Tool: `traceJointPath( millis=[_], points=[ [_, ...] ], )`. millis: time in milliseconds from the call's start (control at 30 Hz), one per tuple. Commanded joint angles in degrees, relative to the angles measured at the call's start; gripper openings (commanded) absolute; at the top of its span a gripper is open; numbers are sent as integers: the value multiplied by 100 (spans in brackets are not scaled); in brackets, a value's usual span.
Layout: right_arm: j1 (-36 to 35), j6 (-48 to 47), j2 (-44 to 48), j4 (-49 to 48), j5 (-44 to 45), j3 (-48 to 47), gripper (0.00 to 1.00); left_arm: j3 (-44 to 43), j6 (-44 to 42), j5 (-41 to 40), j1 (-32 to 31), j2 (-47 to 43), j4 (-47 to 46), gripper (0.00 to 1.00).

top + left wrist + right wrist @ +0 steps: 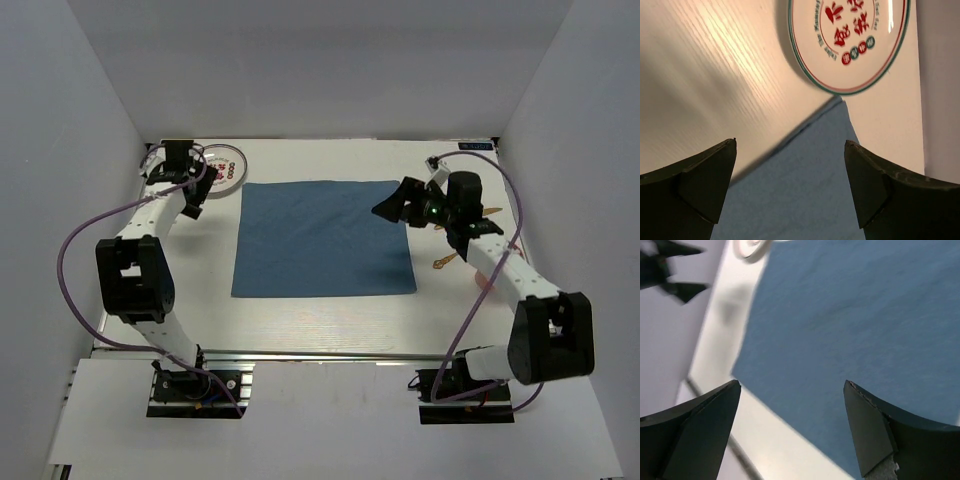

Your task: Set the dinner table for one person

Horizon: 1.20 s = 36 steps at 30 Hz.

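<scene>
My left gripper should lower to the plate (226, 165), open fingers astride the plate's rim nearest them; the plate is off the setting, beyond the blue cloth's corner.
The dinner table (320, 325) is a white tabletop with a blue cloth (320, 240) spread flat in its middle. A white plate (226, 165) with red characters lies at the back left corner, just off the cloth's back left corner (840, 100). My left gripper (192, 207) hangs open beside that plate (850, 45), nothing between its fingers (790, 141). Over the cloth's right edge my right gripper (396, 203) is open and empty too; its wrist view looks down on the blue cloth (850, 315) and the table's front strip (790, 382).
Gold-coloured utensils (446, 262) lie on the white top right of the cloth, partly hidden under my right arm, with a small pinkish thing (485, 284) beside it. Grey walls close in the back and both sides. A metal rail (320, 355) runs along the front edge.
</scene>
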<state>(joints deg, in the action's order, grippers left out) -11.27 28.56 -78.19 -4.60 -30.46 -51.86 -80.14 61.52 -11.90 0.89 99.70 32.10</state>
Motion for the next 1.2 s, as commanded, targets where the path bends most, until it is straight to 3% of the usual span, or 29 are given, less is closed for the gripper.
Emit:
traceJointPath(
  millis=[0,167,300,433,667,800,933,1000,1033,1067,1100,1167],
  points=[
    [-156,466,829,-1209,-909,621,89,236,273,294,192,-21,-1187,98],
    [-393,1098,1499,-2262,-1787,1414,89,516,256,661,526,435,-2265,98],
    [-630,1188,2079,-2309,-1938,1705,89,877,-43,1110,711,892,-3665,98],
    [-789,819,2466,-1616,-1710,1661,89,518,-9,1181,878,1471,-3502,98],
    [-930,660,2660,-1324,-1516,1635,89,139,71,1383,931,2044,-3473,97],
    [-974,677,2616,-1333,-1375,1635,88,-186,88,1322,983,2290,-3245,89],
    [-1000,721,2625,-1315,-1270,1644,88,-125,194,1278,984,2405,-3245,72],
    [-991,722,2678,-1263,-1174,1635,88,-29,255,1278,1036,2405,-3245,44],
    [-1009,704,2704,-1228,-1138,1635,88,33,290,1269,1036,2396,-3245,17],
    [-992,687,2713,-1149,-1094,1626,88,59,343,1278,1036,2370,-3080,7],
    [-991,669,2730,-1087,-1059,1609,87,86,387,1278,1097,2335,-3060,0],
    [-991,564,2783,-903,-1015,1574,87,296,466,1304,1151,2185,-3069,0]
  ],
)
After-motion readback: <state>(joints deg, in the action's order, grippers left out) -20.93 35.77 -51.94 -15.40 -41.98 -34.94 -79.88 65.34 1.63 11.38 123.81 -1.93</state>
